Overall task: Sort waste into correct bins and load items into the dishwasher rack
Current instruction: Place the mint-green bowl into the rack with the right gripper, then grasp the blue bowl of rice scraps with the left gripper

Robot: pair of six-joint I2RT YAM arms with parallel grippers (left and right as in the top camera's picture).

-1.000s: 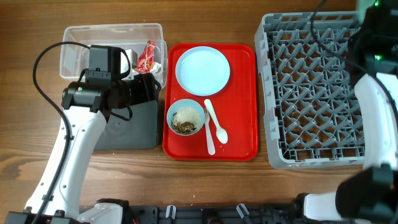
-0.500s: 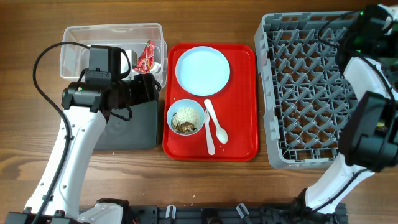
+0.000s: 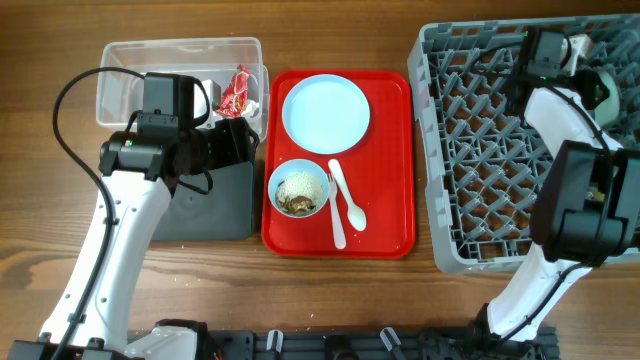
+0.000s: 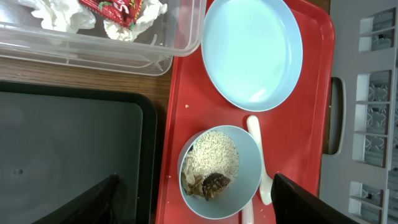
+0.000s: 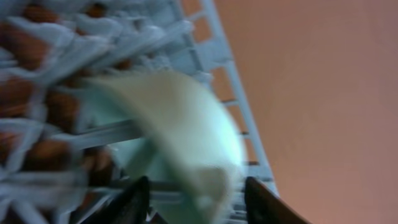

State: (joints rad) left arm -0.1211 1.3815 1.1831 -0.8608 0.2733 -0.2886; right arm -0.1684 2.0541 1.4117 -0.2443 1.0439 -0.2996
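My left gripper should next cross over and go down to the bowl's rim by the fork (image 4: 260,176), clear of scraps. The rim is below my left gripper, to its right in the overhead view.
The white-blue bowl (image 3: 298,190) holds rice and brown food scraps on the red tray, beside the pale blue plate (image 3: 325,113), white spoon (image 3: 348,195) and fork (image 3: 335,218). My left gripper (image 3: 240,140) hangs open and empty above the bowl (image 4: 217,168) and the black tray's (image 3: 205,205) edge. The red wrapper (image 3: 236,90) and white napkin (image 4: 134,25) lie in the clear tub (image 3: 150,60). My right gripper (image 3: 588,68) is at the grey rack's (image 3: 500,180) back right, jaws (image 5: 196,202) apart around the blurred mint-green bowl (image 5: 180,124). The yellow cup is out of view.
The red serving tray (image 3: 390,230) lies between the bins and the rack. The rack's handle side (image 4: 373,93) shows at the right of the left wrist view. Bare wooden table lies in front of everything.
My right arm has swung from the right edge in over the back of the rack, moving left. The left arm and the things on the red tray have not moved.
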